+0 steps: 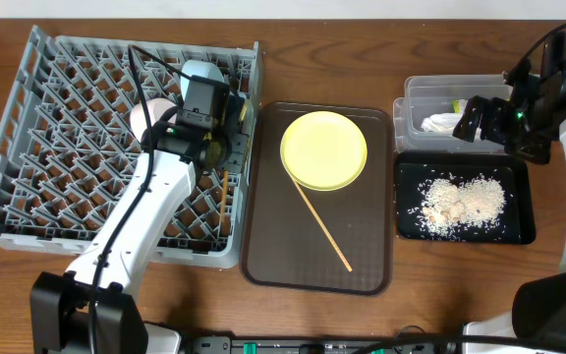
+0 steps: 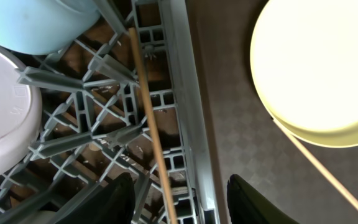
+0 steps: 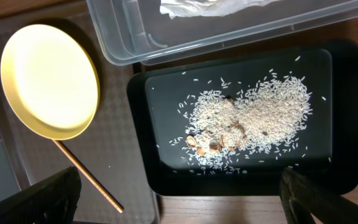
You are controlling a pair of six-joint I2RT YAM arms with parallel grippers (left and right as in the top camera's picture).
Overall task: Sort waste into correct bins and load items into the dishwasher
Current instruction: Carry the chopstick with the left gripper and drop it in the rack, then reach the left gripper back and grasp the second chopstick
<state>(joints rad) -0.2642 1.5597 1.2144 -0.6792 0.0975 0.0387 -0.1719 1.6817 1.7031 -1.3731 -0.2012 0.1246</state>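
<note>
My left gripper swings off the rack next, then goes back and down to the tray's chopstick beside the yellow plate.
The grey dish rack holds a light blue bowl, a pinkish-white bowl and one chopstick. My left gripper is open above the rack's right rim, its fingers on either side of that chopstick without touching it. The yellow plate and a second chopstick lie on the brown tray. My right gripper is wide open and empty above the black tray of rice crumbs. A white napkin lies in the clear tub. The wrapper is in the clear tub by the napkin, and the cup is out of view.
The brown serving tray sits between the rack and the bins. The clear tub stands behind the black tray at the right. My right arm's body reaches in from the right edge.
</note>
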